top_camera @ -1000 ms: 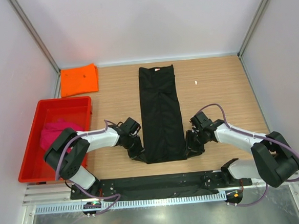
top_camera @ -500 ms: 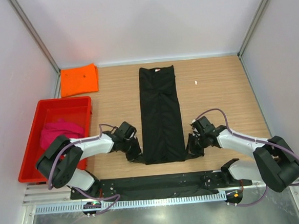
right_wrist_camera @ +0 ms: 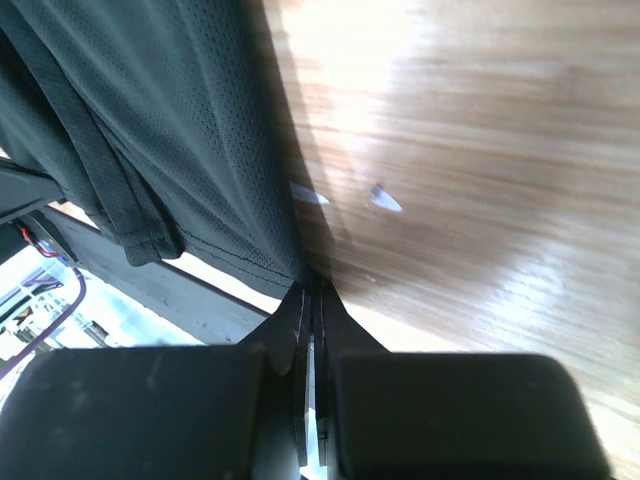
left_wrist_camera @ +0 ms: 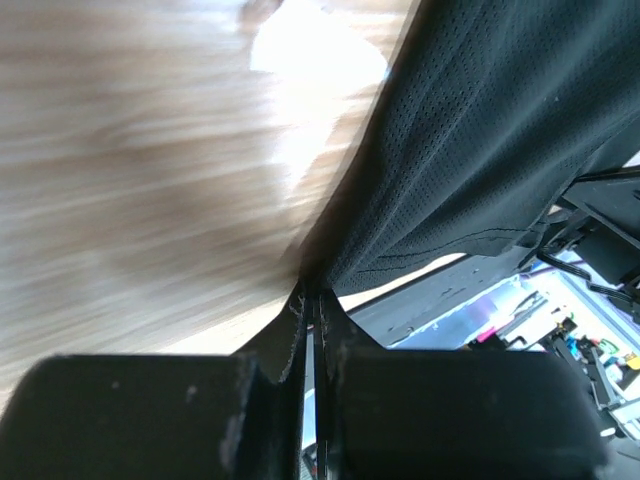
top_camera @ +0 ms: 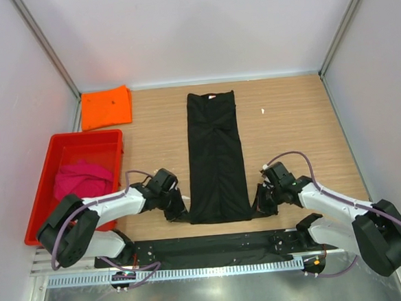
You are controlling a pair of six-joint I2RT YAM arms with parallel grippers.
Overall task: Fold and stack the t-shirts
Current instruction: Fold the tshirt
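Observation:
Next, my right gripper will rise, carry the black t-shirt's corner outward and release it on the t-shirt's far part [top_camera: 230,126] short of the tag, since that lies outward of the gripper.
The black t-shirt [top_camera: 216,156] lies folded into a long narrow strip down the middle of the table, its small white tag at the far end. My left gripper [top_camera: 180,214] is shut on its near left corner [left_wrist_camera: 400,240]. My right gripper [top_camera: 257,206] is shut on its near right corner [right_wrist_camera: 230,230]. The near hem reaches close to the table's front edge. The orange t-shirt [top_camera: 106,107] lies folded at the far left. The magenta-pink t-shirt [top_camera: 80,178] is bunched inside the red tray [top_camera: 57,146].
The red tray stands at the left edge of the table. A small white scrap [top_camera: 262,111] lies on the wood to the right of the black shirt. The black arm-mount rail [top_camera: 214,247] runs along the near edge.
Both grippers have moved toward the near edge, pulling the black t-shirt's near hem with them, and the strip has slid nearer.

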